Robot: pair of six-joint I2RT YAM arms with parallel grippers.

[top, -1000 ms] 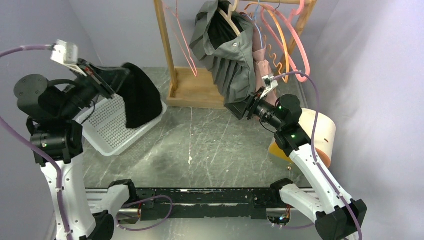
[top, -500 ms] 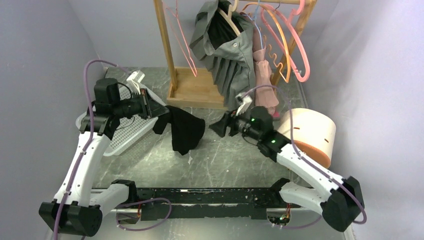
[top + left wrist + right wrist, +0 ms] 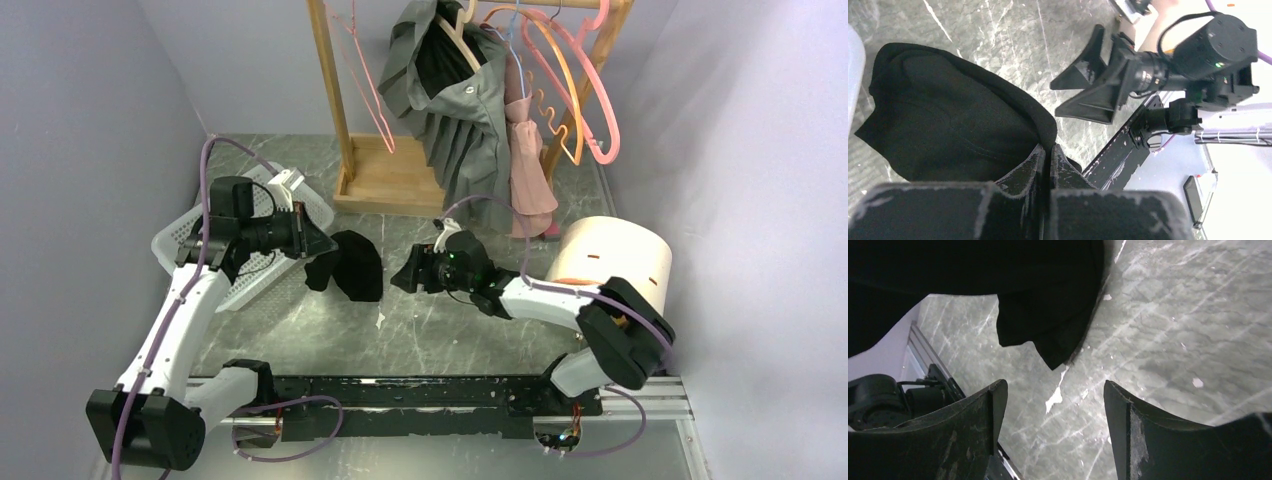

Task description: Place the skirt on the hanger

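My right gripper pushes its open fingers left in the top view onto the skirt's edge next, since the skirt's loose edge (image 3: 377,291) (image 3: 1059,356) hangs that way.
The black skirt (image 3: 352,266) hangs bunched just above the grey table, at its middle. My left gripper (image 3: 322,243) is shut on the skirt's upper edge; in the left wrist view the fingers (image 3: 1048,150) pinch a fold of the skirt (image 3: 948,115). My right gripper (image 3: 405,274) stands open just right of the cloth, pointing at it, nothing between its jaws. The right wrist view shows the skirt (image 3: 1048,295) ahead of and above the right gripper (image 3: 1055,395). Empty pink hangers (image 3: 590,90) hang on the wooden rack (image 3: 330,90) at the back.
A white perforated basket (image 3: 190,235) lies at the left, under my left arm. On the rack hang a grey garment (image 3: 465,110) and a pink one (image 3: 527,165). A round cream box (image 3: 610,262) stands at the right. The rack's base (image 3: 390,180) lies behind the skirt.
My left arm has swung the skirt from above the basket down to the table's middle. My right arm has come down from the rack, leftward to the skirt, its jaws wider.
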